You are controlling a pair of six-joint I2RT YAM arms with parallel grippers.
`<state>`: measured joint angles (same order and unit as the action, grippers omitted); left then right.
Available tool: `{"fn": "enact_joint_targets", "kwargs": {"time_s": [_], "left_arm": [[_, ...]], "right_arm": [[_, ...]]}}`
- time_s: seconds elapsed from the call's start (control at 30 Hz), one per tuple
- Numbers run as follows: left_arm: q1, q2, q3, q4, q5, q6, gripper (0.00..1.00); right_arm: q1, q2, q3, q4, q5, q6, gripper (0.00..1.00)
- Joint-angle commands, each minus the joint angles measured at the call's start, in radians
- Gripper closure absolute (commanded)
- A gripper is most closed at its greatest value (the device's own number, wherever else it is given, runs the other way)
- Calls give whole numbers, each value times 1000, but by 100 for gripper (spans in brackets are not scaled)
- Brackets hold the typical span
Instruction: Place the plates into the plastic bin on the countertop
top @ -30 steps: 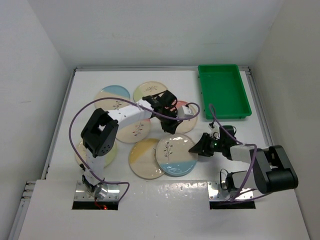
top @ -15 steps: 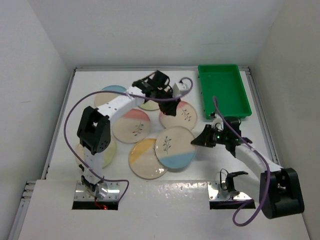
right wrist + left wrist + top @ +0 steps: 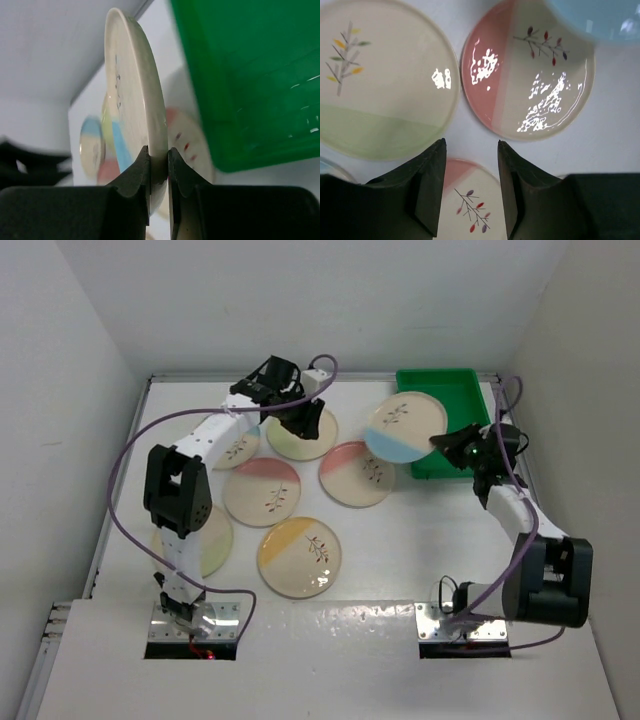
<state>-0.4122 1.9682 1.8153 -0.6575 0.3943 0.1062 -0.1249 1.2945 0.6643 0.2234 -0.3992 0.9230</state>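
Note:
The right gripper shifts to the right in the top view next, then down into the bin, since the blue-segment plate [image 3: 405, 425] still juts past the bin's rim.
My right gripper [image 3: 447, 444] is shut on the rim of a blue-segment plate [image 3: 405, 425], held tilted in the air over the left rim of the green plastic bin [image 3: 455, 440]. In the right wrist view that plate [image 3: 135, 85] stands edge-on between the fingers [image 3: 137, 175], with the bin [image 3: 250, 75] to its right. My left gripper [image 3: 303, 420] hangs open and holds nothing above a green-segment plate [image 3: 300, 437] at the back. Its wrist view shows that plate [image 3: 385, 80], a pink plate [image 3: 530, 70] and another pink plate [image 3: 470, 205] below the gripper [image 3: 471, 146].
On the white countertop [image 3: 420, 550] lie two pink plates [image 3: 262, 492] [image 3: 357, 473], a yellow one [image 3: 299, 557], a blue one [image 3: 238, 445] under the left arm and a pale green one [image 3: 212, 540] by the left arm's base. Walls enclose three sides.
The right arm lifted the blue plate from the front centre up to the bin. The left gripper opened, left the pink plate on the counter and drew back left.

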Motion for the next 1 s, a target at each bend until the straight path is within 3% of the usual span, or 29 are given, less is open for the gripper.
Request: {"fn": "enact_joint_targets", "kwargs": {"time_s": [0.0, 0.27, 0.47, 0.7, 0.73, 0.77, 0.83, 0.87, 0.97], "left_arm": [[-11, 46, -46, -13, -9, -31, 51], [-30, 159, -27, -4, 12, -40, 47], [-39, 225, -17, -4, 80, -40, 45], [-69, 291, -8, -4, 89, -62, 45], [-69, 291, -8, -4, 78, -62, 45], [-69, 305, -8, -4, 69, -72, 45], [-69, 317, 3, -4, 35, -72, 45], [-69, 317, 3, -4, 25, -72, 45], [-69, 339, 12, -4, 12, -72, 45]], "right_arm": [[-56, 22, 49, 272, 198, 189, 100], [-99, 167, 29, 540, 420, 269, 100], [-96, 277, -11, 597, 503, 316, 100], [-101, 396, 21, 541, 527, 327, 100], [-101, 416, 38, 516, 513, 318, 97], [-104, 431, 85, 375, 496, 285, 86], [-93, 446, 181, 250, 450, 177, 69], [-90, 451, 213, 90, 445, 147, 59], [-59, 453, 354, -101, 505, 24, 48]]}}
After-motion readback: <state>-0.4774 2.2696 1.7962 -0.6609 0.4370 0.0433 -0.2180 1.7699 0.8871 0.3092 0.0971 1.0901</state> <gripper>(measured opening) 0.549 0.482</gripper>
